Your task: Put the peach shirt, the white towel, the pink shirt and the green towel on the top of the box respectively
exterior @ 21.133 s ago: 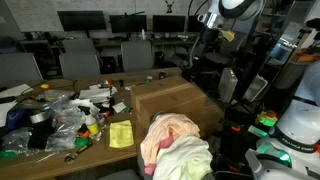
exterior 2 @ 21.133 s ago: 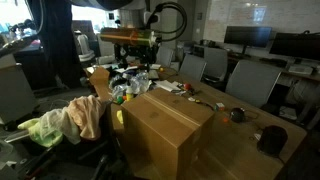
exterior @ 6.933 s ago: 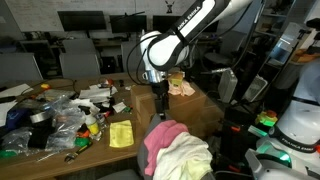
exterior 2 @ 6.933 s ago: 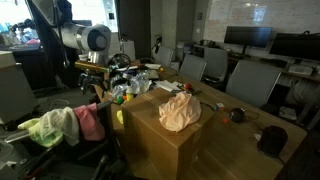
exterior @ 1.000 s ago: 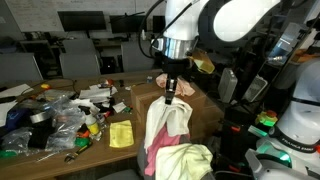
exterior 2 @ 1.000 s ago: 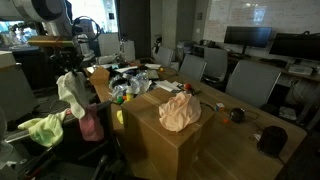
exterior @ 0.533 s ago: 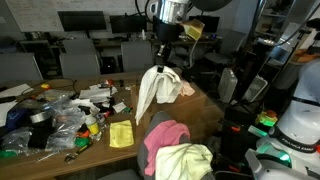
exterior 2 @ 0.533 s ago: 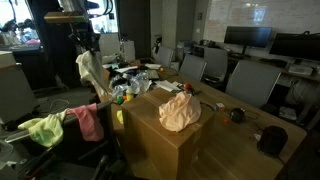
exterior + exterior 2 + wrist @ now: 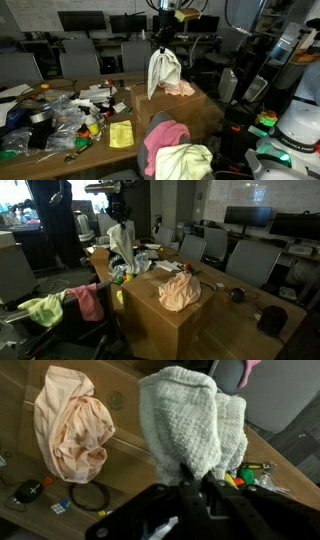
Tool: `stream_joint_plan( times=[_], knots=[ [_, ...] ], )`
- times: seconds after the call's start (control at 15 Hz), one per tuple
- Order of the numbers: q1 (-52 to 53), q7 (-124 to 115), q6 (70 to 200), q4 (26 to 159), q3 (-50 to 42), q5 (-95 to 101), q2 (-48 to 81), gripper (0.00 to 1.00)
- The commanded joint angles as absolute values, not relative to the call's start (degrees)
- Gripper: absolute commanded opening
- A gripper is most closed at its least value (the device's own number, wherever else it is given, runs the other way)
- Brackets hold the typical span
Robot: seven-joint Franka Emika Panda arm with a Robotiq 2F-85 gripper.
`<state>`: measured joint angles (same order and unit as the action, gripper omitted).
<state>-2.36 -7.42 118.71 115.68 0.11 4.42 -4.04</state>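
Observation:
I need to move my gripper across toward the peach shirt (image 9: 180,290) next, over the bare box top (image 9: 149,287) beside that shirt, and release, because the white towel hangs past the box's edge.
My gripper (image 9: 160,42) (image 9: 118,218) is shut on the white towel (image 9: 163,72) (image 9: 122,246), which hangs in the air beside the near edge of the cardboard box (image 9: 180,110) (image 9: 160,320). In the wrist view the white towel (image 9: 190,420) hangs from the gripper (image 9: 192,482) next to the peach shirt (image 9: 72,420). The peach shirt (image 9: 183,89) (image 9: 180,290) lies crumpled on the box top. The pink shirt (image 9: 165,134) (image 9: 88,302) and the green towel (image 9: 190,160) (image 9: 42,308) lie on a chair beside the box.
The table beyond the box is cluttered with plastic bags and small items (image 9: 60,115) (image 9: 135,260), plus a yellow cloth (image 9: 121,134). A black cable loop (image 9: 88,497) lies on the table beside the box. Office chairs (image 9: 245,265) and monitors (image 9: 80,20) surround the table.
My gripper has carried the white towel up off the chair pile and across toward the box. The pink shirt and green towel stay on the chair.

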Motion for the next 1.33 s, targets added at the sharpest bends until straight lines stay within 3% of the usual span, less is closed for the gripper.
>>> stream_joint_plan(
  times=[0.0,0.93,1.0,1.07,1.27],
  knots=[
    [-3.74,-8.65,114.62,107.09,-2.30,3.28,2.56,0.03],
    [-10.31,-6.52,105.00,86.69,-7.14,-7.70,19.23,0.05],
    [-10.46,-5.83,104.85,85.69,-7.04,-7.66,20.19,0.38],
    [-10.54,-5.23,104.61,85.11,-6.95,-7.55,20.82,0.39],
    [-10.49,-2.82,104.08,85.19,-6.82,-6.21,22.21,0.59]
  ],
)
